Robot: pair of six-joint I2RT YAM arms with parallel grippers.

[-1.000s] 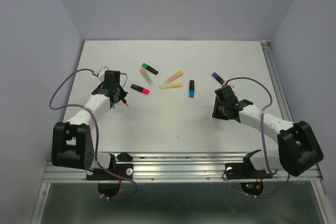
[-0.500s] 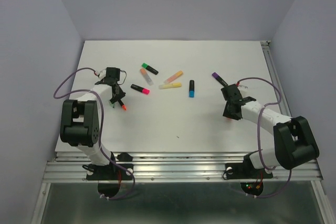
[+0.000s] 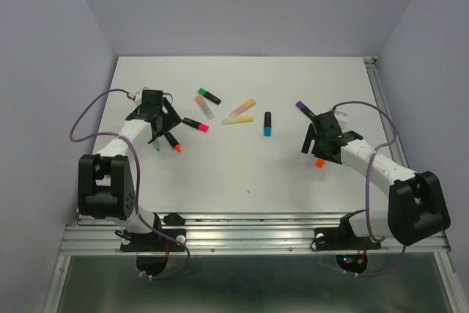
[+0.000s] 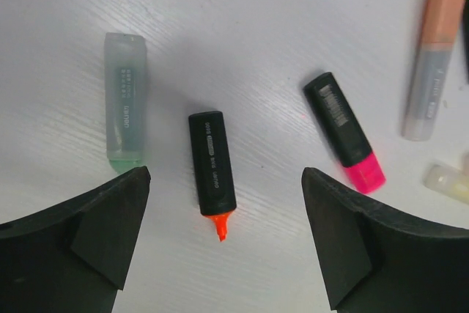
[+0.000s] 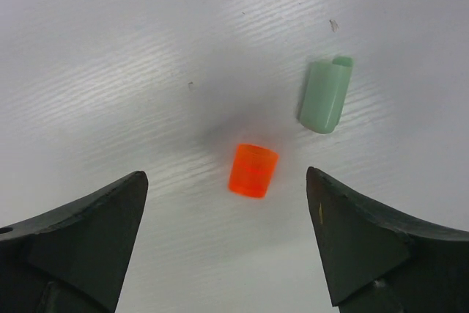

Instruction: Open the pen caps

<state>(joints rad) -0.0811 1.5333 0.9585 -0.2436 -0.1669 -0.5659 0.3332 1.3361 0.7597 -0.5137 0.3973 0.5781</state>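
The still pink-capped marker's black body lies below my left gripper and to its right in the top view, so I will move there, turn along it and descend.
The left gripper (image 3: pixel 160 127) (image 4: pixel 224 181) hovers open over a black marker (image 4: pixel 212 165) (image 3: pixel 172 141) lying uncapped, its orange tip bare. A pastel green barrel (image 4: pixel 124 108) lies just left of it. My right gripper (image 3: pixel 320 144) (image 5: pixel 225 175) is open above a loose orange pen cap (image 5: pixel 253 170) (image 3: pixel 319 162) on the table, with a pastel green cap (image 5: pixel 325 95) beside it. Nothing is between either pair of fingers. A black marker with a pink cap (image 4: pixel 346 133) (image 3: pixel 196 124) lies to the right of the left gripper.
Capped markers lie across the far middle of the white table (image 3: pixel 242 166): a green-capped one (image 3: pixel 209 96), a peach-capped one (image 3: pixel 204 108) (image 4: pixel 432 60), an orange one (image 3: pixel 242 107), a yellow one (image 3: pixel 237 119), a blue-capped one (image 3: pixel 268 124) and a purple-capped one (image 3: pixel 305 109).
Both grippers have opened. The left one let go of the black marker barrel and the right one let go of the orange cap; both pieces now lie on the table.
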